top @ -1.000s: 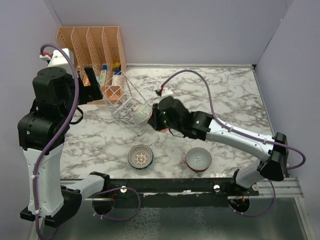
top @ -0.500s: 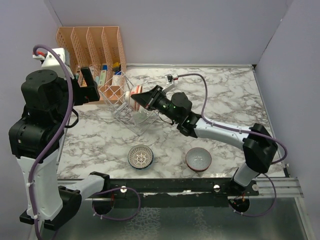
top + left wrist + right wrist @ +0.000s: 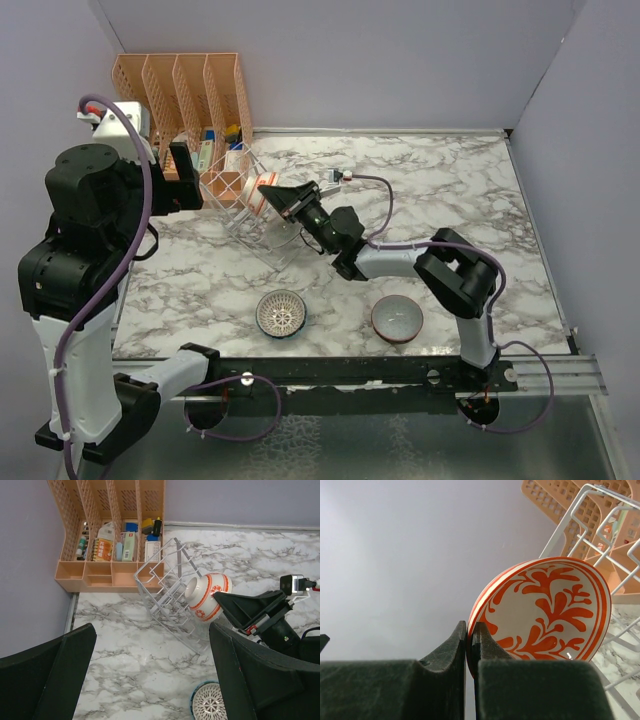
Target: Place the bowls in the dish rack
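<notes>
I will next lower my right gripper until the bowl, held high on edge, sits between the rack's wires, then release its rim, as wire slots lie below.
My right gripper is shut on the rim of a white bowl with an orange-red leaf pattern, held on edge against the top wires of the silvery wire dish rack, which stands tilted. The right wrist view shows the fingertips pinching the rim of this bowl beside the rack. The white lattice bowl and a red-rimmed bowl sit on the marble near the front. My left gripper is open and empty, held high to the left of the rack.
An orange slotted organizer with small items stands at the back left, right behind the rack. The purple walls close the back and sides. The right arm stretches across the middle of the marble table.
My right gripper has carried the orange-patterned bowl up and to the left, from beside the rack's near end to its top wires. The left arm has shifted only slightly.
</notes>
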{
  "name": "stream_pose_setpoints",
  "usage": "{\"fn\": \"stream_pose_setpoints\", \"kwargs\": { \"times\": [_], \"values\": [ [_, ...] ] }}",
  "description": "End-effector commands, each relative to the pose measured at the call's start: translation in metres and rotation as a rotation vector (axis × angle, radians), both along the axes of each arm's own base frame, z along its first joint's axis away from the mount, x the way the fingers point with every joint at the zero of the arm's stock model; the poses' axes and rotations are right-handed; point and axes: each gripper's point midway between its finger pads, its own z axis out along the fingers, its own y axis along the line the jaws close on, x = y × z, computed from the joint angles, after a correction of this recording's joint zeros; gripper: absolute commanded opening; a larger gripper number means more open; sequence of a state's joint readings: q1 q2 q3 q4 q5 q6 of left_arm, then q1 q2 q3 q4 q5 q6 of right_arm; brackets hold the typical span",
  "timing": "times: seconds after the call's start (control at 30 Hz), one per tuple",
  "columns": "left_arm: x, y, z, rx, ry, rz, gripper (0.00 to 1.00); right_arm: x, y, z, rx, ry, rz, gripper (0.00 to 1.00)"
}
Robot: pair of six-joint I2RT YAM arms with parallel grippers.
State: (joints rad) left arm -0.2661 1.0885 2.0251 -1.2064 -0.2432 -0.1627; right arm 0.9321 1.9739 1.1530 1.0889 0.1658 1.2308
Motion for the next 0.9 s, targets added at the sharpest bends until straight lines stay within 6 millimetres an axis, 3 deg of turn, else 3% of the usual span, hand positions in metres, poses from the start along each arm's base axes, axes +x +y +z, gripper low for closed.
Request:
{"fn": "stream_pose_setpoints", "kwargs": {
  "times": [0.0,0.5,0.87],
  "values": [
    [-0.004,0.0,-0.003,0.032,0.003,-0.019,0.99,0.003,-0.018,0.056,0.25,-0.072,-0.046,0.02],
    [0.002,0.0,-0.014,0.056,0.035,-0.012,0.99,0.011,-0.011,-0.002,0.227,0.058,-0.023,0.02],
    [0.004,0.0,-0.02,0.059,0.053,-0.001,0.99,0.021,-0.013,-0.027,0.207,0.088,-0.021,0.03]
  ]
}}
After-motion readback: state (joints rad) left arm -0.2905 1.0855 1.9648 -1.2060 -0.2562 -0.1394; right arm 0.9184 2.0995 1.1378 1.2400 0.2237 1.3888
